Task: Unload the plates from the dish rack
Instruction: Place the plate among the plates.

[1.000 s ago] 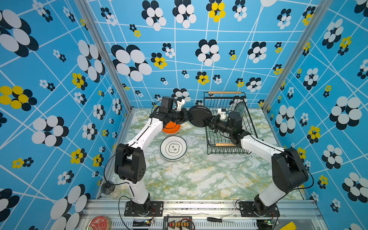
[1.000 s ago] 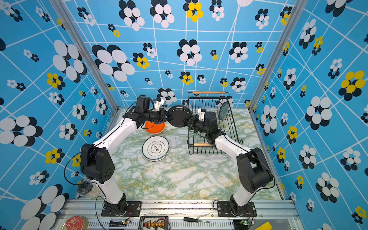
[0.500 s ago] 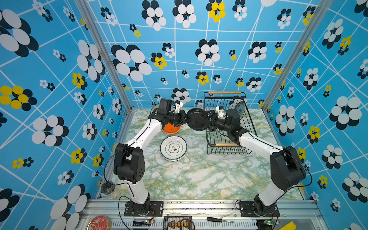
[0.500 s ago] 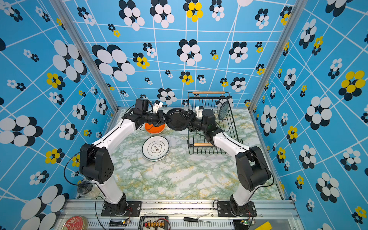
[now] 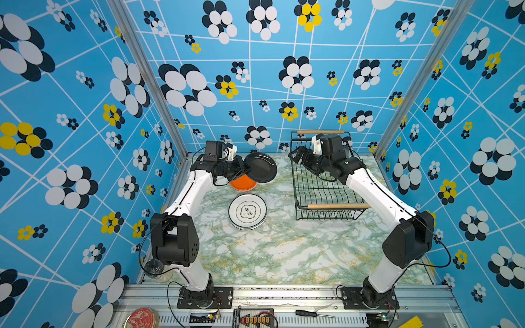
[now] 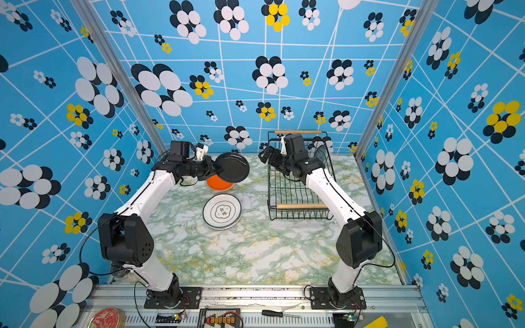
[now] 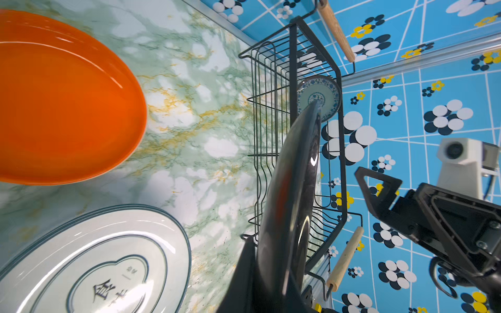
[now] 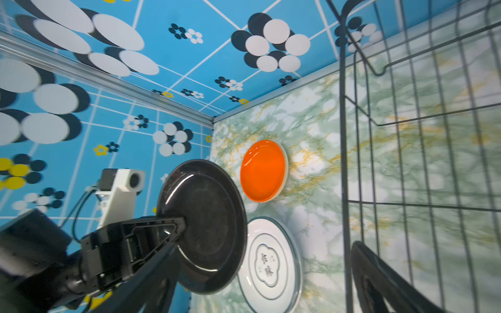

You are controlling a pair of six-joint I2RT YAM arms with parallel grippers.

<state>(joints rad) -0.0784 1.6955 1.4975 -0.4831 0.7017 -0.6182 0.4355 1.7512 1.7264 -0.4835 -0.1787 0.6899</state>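
Note:
My left gripper moves down next, tilting the upright black plate toward flat, and releases its rim atop the orange plate [image 5: 243, 183] [image 7: 62, 103], which lies empty below my gripper.
My left gripper [image 5: 246, 169] [image 7: 273, 284] is shut on the rim of a black plate [image 5: 261, 167] [image 6: 233, 167] [image 8: 206, 225]. It holds the plate roughly flat, a little tilted, in the air above an orange plate [image 5: 243, 183] [image 7: 62, 103] lying on the table. A stack of white plates with a dark emblem [image 5: 247, 211] [image 8: 271, 265] lies nearer the front. My right gripper [image 5: 295, 154] [image 6: 265, 154] hangs open and empty at the left rim of the black wire dish rack [image 5: 326, 218]. A teal-patterned plate [image 6: 321, 154] [image 7: 318, 94] stands in the rack's far right corner.
The rack's wooden handles [image 5: 336, 206] lie at its near and far ends. Off the table's front edge are a red tin lid [image 5: 142, 318] and a screwdriver [image 5: 309, 313]. A clear glass [image 5: 153, 267] stands by the left arm's base.
My right gripper has let go of the black plate, opened wide and drawn back to the rack. The left gripper keeps the plate and has carried it a little left.

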